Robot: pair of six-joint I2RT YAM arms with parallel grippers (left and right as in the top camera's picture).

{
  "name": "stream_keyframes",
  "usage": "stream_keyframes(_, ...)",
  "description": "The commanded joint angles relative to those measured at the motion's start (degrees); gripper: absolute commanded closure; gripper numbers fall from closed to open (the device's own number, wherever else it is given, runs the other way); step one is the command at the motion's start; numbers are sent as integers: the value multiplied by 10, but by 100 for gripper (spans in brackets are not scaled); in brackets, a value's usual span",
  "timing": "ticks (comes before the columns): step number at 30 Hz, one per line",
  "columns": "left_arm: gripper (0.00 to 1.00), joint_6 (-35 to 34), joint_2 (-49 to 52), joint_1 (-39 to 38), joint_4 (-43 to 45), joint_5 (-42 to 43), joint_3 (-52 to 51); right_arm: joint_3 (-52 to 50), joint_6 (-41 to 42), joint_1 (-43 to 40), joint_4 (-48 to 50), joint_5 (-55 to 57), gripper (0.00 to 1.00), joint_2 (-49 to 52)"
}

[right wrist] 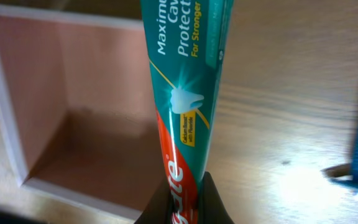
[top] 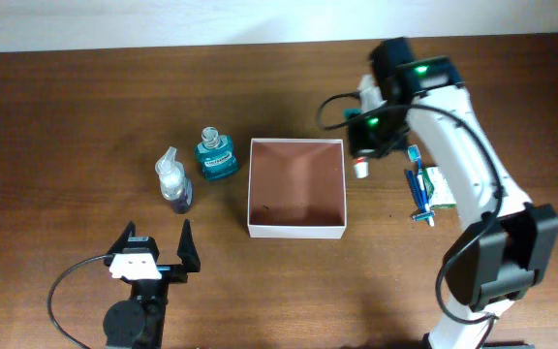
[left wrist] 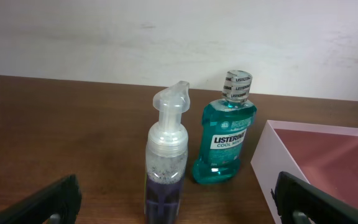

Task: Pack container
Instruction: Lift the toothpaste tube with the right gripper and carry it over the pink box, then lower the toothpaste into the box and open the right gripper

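Note:
I will next move my right gripper to the left in the overhead view, over the box's closest side, then down inside (top: 297,184) (right wrist: 109,129), as the toothpaste tube still hangs outside the box.
The container (top: 295,228) is a shallow square cardboard box with white walls and a pinkish-brown inside, at the table's middle; its inside holds nothing I can see. My right gripper (top: 368,145) is shut on a teal and red toothpaste tube (right wrist: 185,106) and holds it just past the box's right wall (right wrist: 73,190); the tube's white cap end (top: 361,169) hangs down. My left gripper (top: 156,250) is open and empty, near the front edge. In the left wrist view a clear foam pump bottle (left wrist: 166,168) stands between its fingers, ahead of them, with the teal mouthwash bottle (left wrist: 227,134) behind.
The pump bottle (top: 173,182) and mouthwash bottle (top: 216,155) stand left of the box. A blue toothbrush (top: 417,189) and a small white and green pack (top: 442,189) lie right of the box, under my right arm.

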Motion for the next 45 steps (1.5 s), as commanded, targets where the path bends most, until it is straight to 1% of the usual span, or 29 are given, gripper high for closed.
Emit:
stream_keyframes(1,1,9,-5,3,0,-4,-3,10,25,38,-3,-5,96,-8)
stream_keyframes(7,1,9,-5,3,0,-4,-3,5,73,92,-13,98,96,-8)
stream_keyframes(14,1,9,-5,3,0,-4,-3,-47,104,101,14,99,96,-8)
stream_keyframes(17,0,9,-5,3,0,-4,-3,-85,117,101,42,99,96,-8)
stream_keyframes(23,1,9,-5,3,0,-4,-3,-156,119,104,116,85,96,-8)
stream_keyframes(31,1,9,-5,3,0,-4,-3,-176,121,106,173,92,96,-8)
stream_keyframes(34,1,9,-5,3,0,-4,-3,-201,160,106,205,116,96,-8)
stream_keyframes(37,1,9,-5,3,0,-4,-3,-224,174,106,233,116,96,-7)
stream_keyframes(45,1,9,-5,3,0,-4,-3,-231,178,106,248,114,96,-7)
